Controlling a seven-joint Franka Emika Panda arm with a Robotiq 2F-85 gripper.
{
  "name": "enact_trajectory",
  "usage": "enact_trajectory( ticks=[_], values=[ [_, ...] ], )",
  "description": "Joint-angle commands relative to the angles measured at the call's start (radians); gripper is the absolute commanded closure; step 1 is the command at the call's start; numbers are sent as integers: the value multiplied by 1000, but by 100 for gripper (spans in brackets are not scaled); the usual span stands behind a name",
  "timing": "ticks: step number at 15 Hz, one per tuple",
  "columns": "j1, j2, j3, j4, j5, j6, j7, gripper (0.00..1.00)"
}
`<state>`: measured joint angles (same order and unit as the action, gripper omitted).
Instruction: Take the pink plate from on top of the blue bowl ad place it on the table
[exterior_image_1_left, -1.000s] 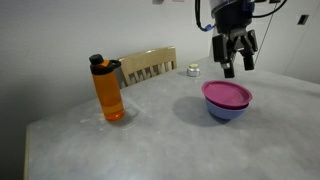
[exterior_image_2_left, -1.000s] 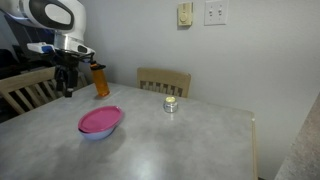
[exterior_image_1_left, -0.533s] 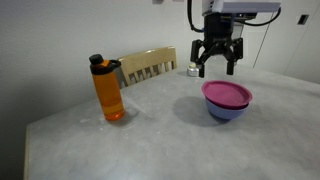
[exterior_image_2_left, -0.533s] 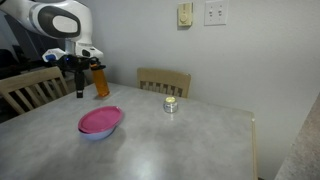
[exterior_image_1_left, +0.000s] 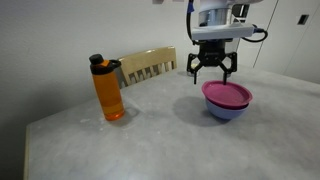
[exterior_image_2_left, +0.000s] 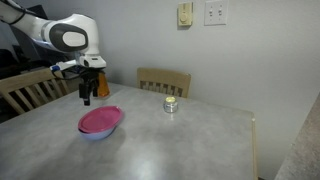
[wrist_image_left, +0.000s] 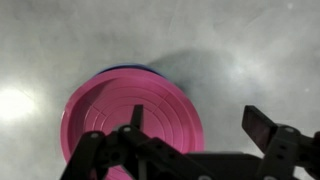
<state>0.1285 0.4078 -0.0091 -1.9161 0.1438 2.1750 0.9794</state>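
My open gripper lowers next onto the plate's rim (exterior_image_1_left: 204, 88) (wrist_image_left: 197, 125) on the side facing the orange bottle. One finger hangs over the plate, the other over bare table.
The pink plate (exterior_image_1_left: 226, 93) lies on top of the blue bowl (exterior_image_1_left: 226, 110) on the grey table (exterior_image_1_left: 150, 140). Both also show in an exterior view, plate (exterior_image_2_left: 99, 120) over bowl (exterior_image_2_left: 100, 133). My gripper (exterior_image_1_left: 211, 72) hangs open and empty just above the plate's far edge, and it also shows in an exterior view (exterior_image_2_left: 86, 96). In the wrist view the plate (wrist_image_left: 130, 115) fills the left middle, with a rim of the bowl (wrist_image_left: 130, 69) showing behind it. One finger of my gripper (wrist_image_left: 195, 118) is over the plate, the other is over bare table.
An orange bottle (exterior_image_1_left: 108, 89) with a black lid stands at the left. A small jar (exterior_image_2_left: 171, 104) sits near the wooden chair (exterior_image_2_left: 163, 80) at the table's far side. Another chair (exterior_image_2_left: 25, 88) stands by the arm.
My gripper has moved from the far side of the bowl across to above the plate's edge and has come lower. Plate and bowl have not moved.
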Motion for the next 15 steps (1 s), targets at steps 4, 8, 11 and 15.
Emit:
enact_trajectory(
  ticks=[4, 8, 11, 15],
  values=[
    [2, 81, -41, 42, -29, -2, 177, 0],
    [2, 142, -55, 101, -37, -19, 218, 0],
    [7, 175, -62, 150, -53, -37, 239, 0],
    [11, 203, -63, 205, -78, -61, 257, 0]
  ],
)
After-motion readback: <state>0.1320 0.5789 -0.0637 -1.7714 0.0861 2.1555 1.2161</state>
